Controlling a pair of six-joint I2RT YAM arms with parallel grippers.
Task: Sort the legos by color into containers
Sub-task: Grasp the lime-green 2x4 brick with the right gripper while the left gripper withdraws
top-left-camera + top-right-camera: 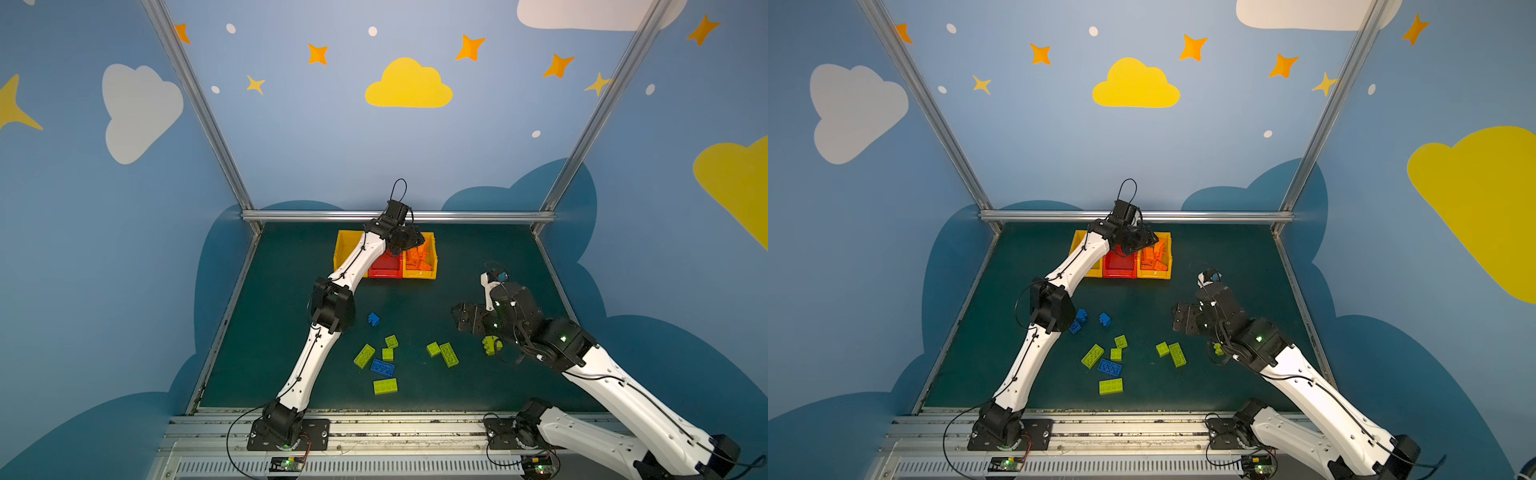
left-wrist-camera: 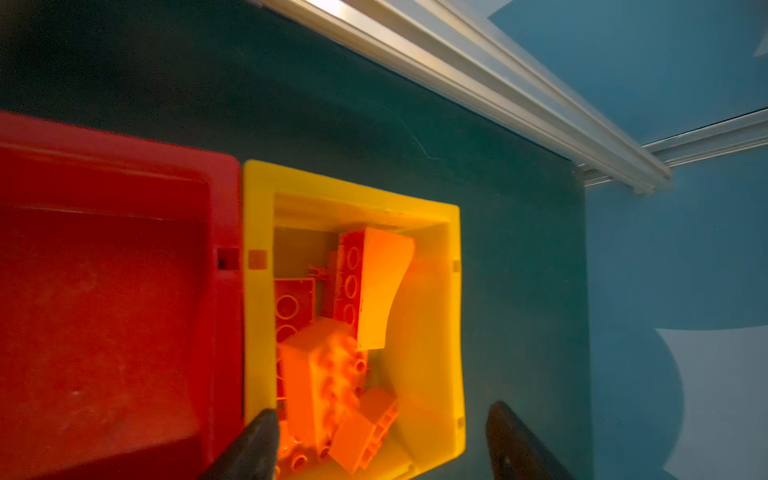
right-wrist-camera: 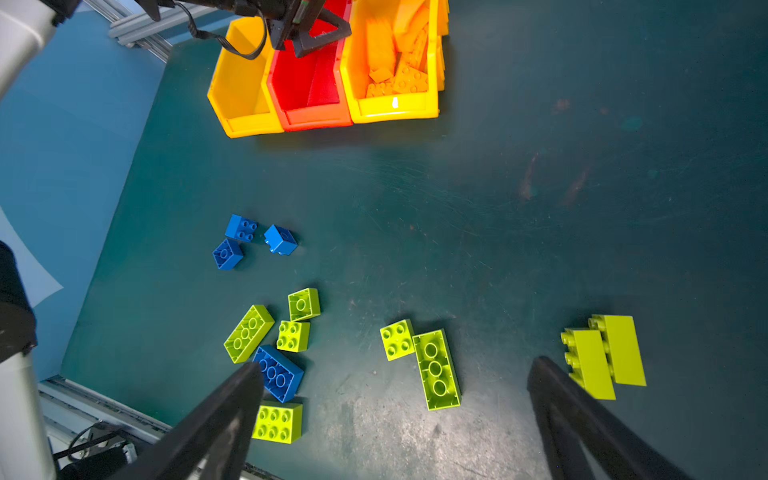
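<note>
Next, my right gripper lowers onto the near half of the upturned green lego (image 1: pixel 452 360) (image 3: pixel 441 389) below it, because a small lego crowds the green lego's far half.
My left gripper (image 2: pixel 382 411) (image 1: pixel 406 241) hangs open over the right yellow container (image 2: pixel 436 216) (image 1: pixel 419 272). Several orange legos (image 2: pixel 374 286) lie in that container, and one right below the jaws (image 2: pixel 324 374) is blurred. The red container (image 2: pixel 104 174) (image 3: pixel 311 114) and the left yellow container (image 3: pixel 241 95) stand beside it in a row. On the mat lie lime green legos (image 3: pixel 436 370) (image 3: pixel 602 353) (image 3: pixel 249 332) and blue legos (image 3: pixel 276 374) (image 3: pixel 280 240). My right gripper (image 3: pixel 397 368) (image 1: pixel 463 318) is open above the green ones, holding nothing.
An aluminium rail (image 1: pixel 399 216) runs along the back of the mat, just behind the containers. The left arm (image 1: pixel 332 307) stretches over the mat's left half and hides some blue bricks in a top view. The arm bases sit on the front rail (image 1: pixel 374 432).
</note>
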